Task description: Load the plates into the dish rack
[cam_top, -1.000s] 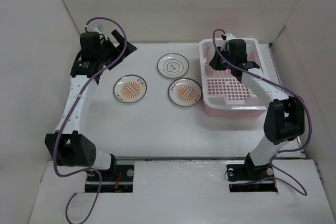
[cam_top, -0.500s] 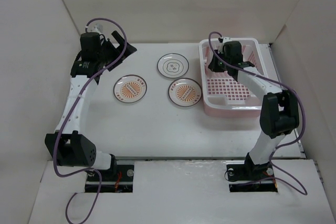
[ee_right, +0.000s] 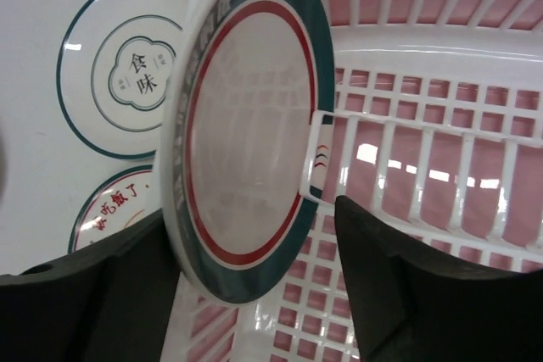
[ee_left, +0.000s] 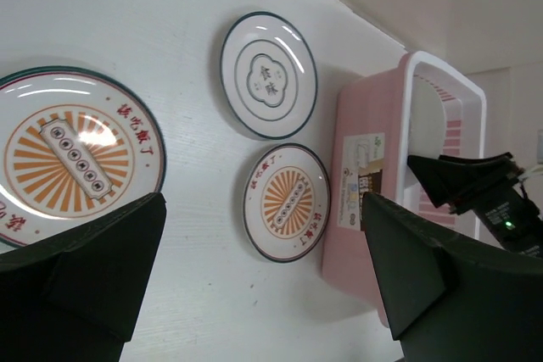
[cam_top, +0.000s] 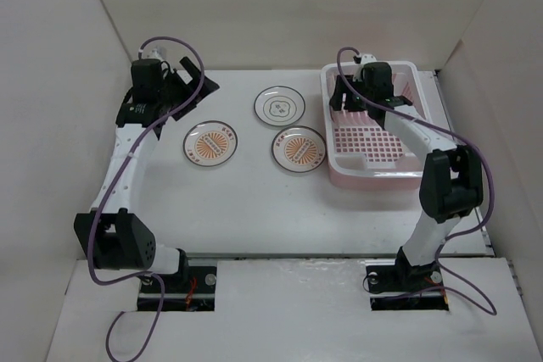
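Note:
My left gripper needs to move back and down next, onto the rim (cam_top: 187,151) of the sunburst plate farthest from the rack, on the side opposite the rack, because that plate lies apart from the others.
A teal-rimmed plate (ee_right: 246,125) stands on edge in a divider slot at the far left of the pink dish rack (cam_top: 373,177). My right gripper (ee_right: 254,235) straddles it with the jaws apart; the right finger is clear of the plate. A white ringed plate (cam_top: 279,107) and two orange sunburst plates (cam_top: 211,143) (cam_top: 299,149) lie flat on the table to the left of the rack. My left gripper (cam_top: 193,78) hovers wide open at the far left, above the table, with nothing in it. In the left wrist view, the sunburst plate (ee_left: 286,202) nearest the rack shows between that gripper's fingers.
White walls enclose the table on the left, back and right. The rack (ee_right: 441,167) sits against the right edge, with its grid floor bare to the right of the standing plate. Purple cables loop over both arms.
My right gripper's jaws have come apart from the teal-rimmed plate, which now stands in the rack slot. The left wrist has shifted slightly.

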### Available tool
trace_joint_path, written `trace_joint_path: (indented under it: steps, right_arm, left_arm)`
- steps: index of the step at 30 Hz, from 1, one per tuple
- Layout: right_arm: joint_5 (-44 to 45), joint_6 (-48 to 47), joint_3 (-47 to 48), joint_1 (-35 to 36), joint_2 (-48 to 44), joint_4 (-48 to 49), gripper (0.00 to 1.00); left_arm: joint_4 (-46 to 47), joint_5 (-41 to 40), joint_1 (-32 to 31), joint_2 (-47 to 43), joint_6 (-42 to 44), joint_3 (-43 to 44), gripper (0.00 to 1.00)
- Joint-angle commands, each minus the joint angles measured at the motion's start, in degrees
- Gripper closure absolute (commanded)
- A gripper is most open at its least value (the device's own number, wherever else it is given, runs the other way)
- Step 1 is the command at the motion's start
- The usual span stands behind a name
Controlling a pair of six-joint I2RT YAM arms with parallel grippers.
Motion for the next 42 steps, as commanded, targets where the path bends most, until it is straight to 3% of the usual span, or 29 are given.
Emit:
trace_joint_path:
  steps: [1, 4, 10, 13, 20, 28, 34, 40, 42]
  right_arm:
    - [0.5, -0.2, 3.3, 0.0, -1.0, 1.8, 0.24]
    - [2.9, 0.5, 3.3, 0.0, -3.8, 1.0, 0.07]
    - [2.3, 1.8, 2.8, -1.2, -8.0, 0.4, 0.07]
    - [2.3, 2.3, 2.8, -1.7, -10.2, 0.4, 0.00]
    - [-1.3, 3.5, 4.0, -2.4, -14.5, 0.4, 0.00]
    - [-23.1, 5.1, 2.7, -2.4, -18.7, 7.3, 0.00]
    - [-28.4, 4.5, 4.8, -0.6, -18.7, 7.9, 0.00]
    - [-29.6, 4.0, 5.9, 0.5, -19.4, 8.4, 0.00]
    - [-29.6, 4.0, 5.9, 0.5, -19.9, 8.4, 0.00]
  left_arm:
    - [2.7, 0.0, 3.2, -0.5, 0.5, -4.7, 0.00]
    - [4.2, 0.7, 5.9, -1.7, 0.5, -7.2, 0.00]
    - [5.3, -0.1, 7.1, -2.2, 0.5, -10.2, 0.00]
    - [5.3, -0.7, 7.1, -2.2, 0.5, -11.4, 0.00]
    - [7.2, -1.2, 9.7, -2.2, -0.7, -17.7, 0.00]
    - [5.5, 0.6, 17.2, -2.2, -1.2, -26.7, 0.00]
    - [10.6, 1.3, 17.2, -2.7, -6.0, -36.7, 0.00]
    - [19.1, 2.0, 17.2, -2.1, -9.9, -43.2, 0.06]
    - [22.2, 2.0, 17.2, -1.5, -9.9, -43.8, 0.24]
